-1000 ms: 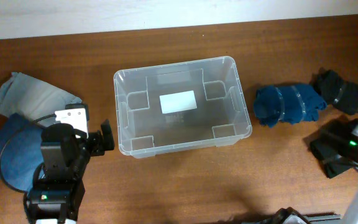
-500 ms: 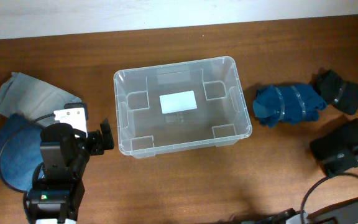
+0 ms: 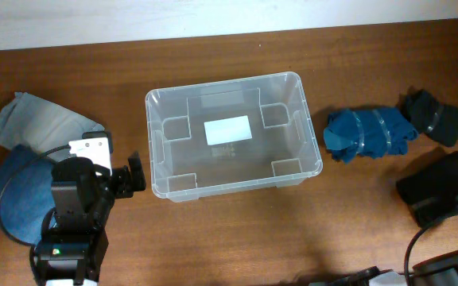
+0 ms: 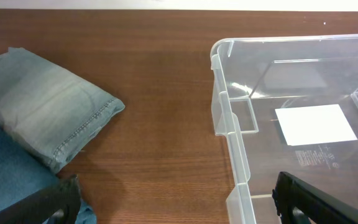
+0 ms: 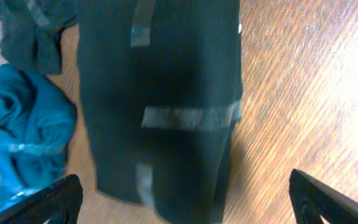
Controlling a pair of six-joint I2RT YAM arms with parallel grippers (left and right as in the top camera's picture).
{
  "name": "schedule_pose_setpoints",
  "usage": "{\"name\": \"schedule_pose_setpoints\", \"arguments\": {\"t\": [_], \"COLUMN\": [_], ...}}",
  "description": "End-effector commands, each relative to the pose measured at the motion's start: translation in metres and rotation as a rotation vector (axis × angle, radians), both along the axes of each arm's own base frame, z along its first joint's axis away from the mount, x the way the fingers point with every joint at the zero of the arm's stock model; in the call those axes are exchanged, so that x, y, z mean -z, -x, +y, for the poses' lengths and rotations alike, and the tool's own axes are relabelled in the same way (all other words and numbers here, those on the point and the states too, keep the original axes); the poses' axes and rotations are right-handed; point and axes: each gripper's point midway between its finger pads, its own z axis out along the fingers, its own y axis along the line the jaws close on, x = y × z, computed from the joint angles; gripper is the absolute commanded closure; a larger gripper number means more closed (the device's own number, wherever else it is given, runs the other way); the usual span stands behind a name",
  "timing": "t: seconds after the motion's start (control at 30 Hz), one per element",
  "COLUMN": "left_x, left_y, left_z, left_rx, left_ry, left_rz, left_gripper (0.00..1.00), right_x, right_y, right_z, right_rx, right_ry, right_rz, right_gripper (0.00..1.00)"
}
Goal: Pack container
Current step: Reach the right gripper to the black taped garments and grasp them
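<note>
I will move my right gripper down and outward onto the dark taped cloth bundle [image 3: 436, 187] [image 5: 160, 106] next, because most of the bundle still lies farther outward than its open fingers.
The container [image 3: 156, 151], a clear plastic tub with a white label [image 3: 227, 129] on its bottom, stands empty at the table's middle. Its left wall also shows in the left wrist view [image 4: 225, 124]. My left gripper [image 3: 133, 176] is open and empty just left of the tub's front left corner, and its fingers straddle the tub's wall in the left wrist view [image 4: 179, 208]. My right gripper [image 5: 182, 202] is open and empty above a dark taped cloth bundle [image 5: 160, 106]. The right arm is almost out of the overhead view.
A blue taped bundle [image 3: 368, 133], a black bundle [image 3: 434, 115] and the dark bundle [image 3: 436, 187] lie right of the tub. Folded grey-blue jeans [image 3: 42, 123] and a blue cloth [image 3: 10, 195] lie at the left. A cable [image 3: 444, 214] trails at the lower right.
The right arm has moved and come down low over the dark bundle, and still shows at the lower right of the overhead view. The left arm has barely moved.
</note>
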Motion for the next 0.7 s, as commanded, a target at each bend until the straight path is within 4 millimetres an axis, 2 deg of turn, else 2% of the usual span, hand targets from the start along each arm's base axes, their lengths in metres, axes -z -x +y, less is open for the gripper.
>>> {"name": "schedule_pose_setpoints", "arguments": {"t": [0.0,0.2,0.23,0.3,0.47,0.53,0.57,0.6,0.63,0.67], "left_x": [-0.011,-0.011,-0.012,-0.012,-0.013,-0.013,-0.013,-0.013,-0.013,-0.013], "left_y": [-0.003,-0.003,-0.003,-0.003,-0.004,-0.004,-0.004,-0.004,-0.004,-0.004], "left_z": [0.002,0.002,0.002,0.002,0.002,0.002,0.002,0.002,0.002,0.002], "left_rx": [-0.005,-0.005,-0.005,-0.004,-0.005,-0.005,-0.005,-0.005,-0.005,-0.005], "left_ry": [0.0,0.0,0.0,0.0,0.0,0.0,0.0,0.0,0.0,0.0], "left_rz": [-0.026,-0.027,-0.03,-0.03,-0.033,-0.034,-0.033,-0.033,-0.033,-0.033], "left_gripper": [0.01,0.0,0.01,0.01,0.01,0.01,0.01,0.01,0.0,0.01], "right_x": [0.018,0.038,0.049,0.057,0.071,0.077,0.08,0.083,0.085,0.086], "right_y": [-0.005,-0.023,-0.024,-0.025,-0.04,-0.042,-0.041,-0.041,-0.041,-0.041], "right_z": [0.004,0.003,0.001,0.001,0.006,0.009,0.011,0.012,0.013,0.013], "right_rx": [-0.061,-0.093,-0.092,-0.093,-0.113,-0.114,-0.112,-0.111,-0.109,-0.109], "right_ry": [0.003,-0.041,-0.056,-0.069,-0.14,-0.167,-0.179,-0.188,-0.195,-0.198], "right_rz": [-0.035,-0.144,-0.143,-0.148,-0.261,-0.281,-0.278,-0.277,-0.275,-0.275], "right_gripper": [0.02,0.02,0.02,0.01,0.02,0.13,0.24,0.41,0.54,0.6]}}
